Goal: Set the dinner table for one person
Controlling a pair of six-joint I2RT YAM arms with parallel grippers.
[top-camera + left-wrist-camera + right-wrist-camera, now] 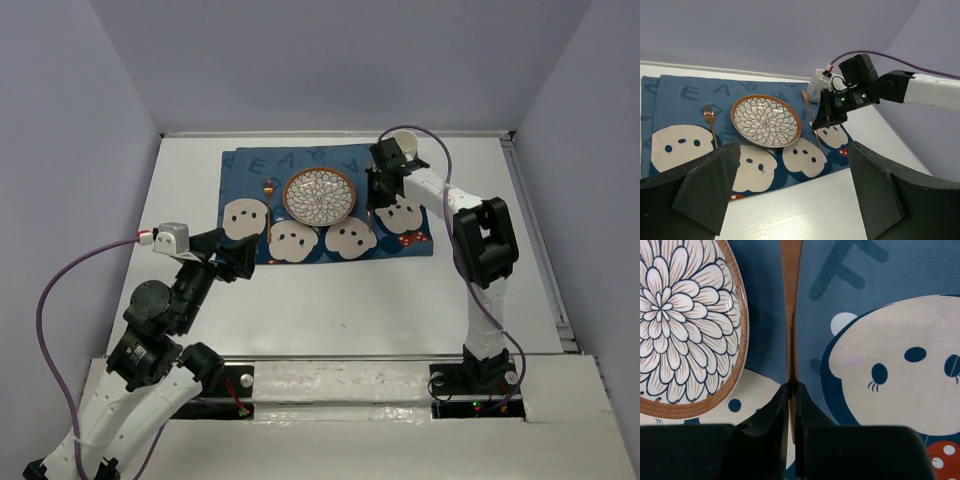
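My right gripper holds the copper utensil and should next move it down and slightly away from the plate point(318, 196), toward the nearby pale cartoon face on the mat.
The white dinner table point(350, 300) carries a dark blue mat point(250, 165) with pale cartoon faces. A floral plate point(318, 196) with a brown rim sits on the mat's middle. A copper fork point(268, 186) lies left of the plate. My right gripper point(378, 205) is low over the mat just right of the plate. It is shut on the thin handle of a copper utensil point(791, 290) that lies along the plate's right side point(808, 107). My left gripper point(240, 262) is open and empty, over bare table near the mat's front edge.
A white cup point(403, 143) stands behind the right gripper at the mat's far right corner. Grey walls enclose the table on three sides. The right arm point(480, 240) reaches over the table's right part.
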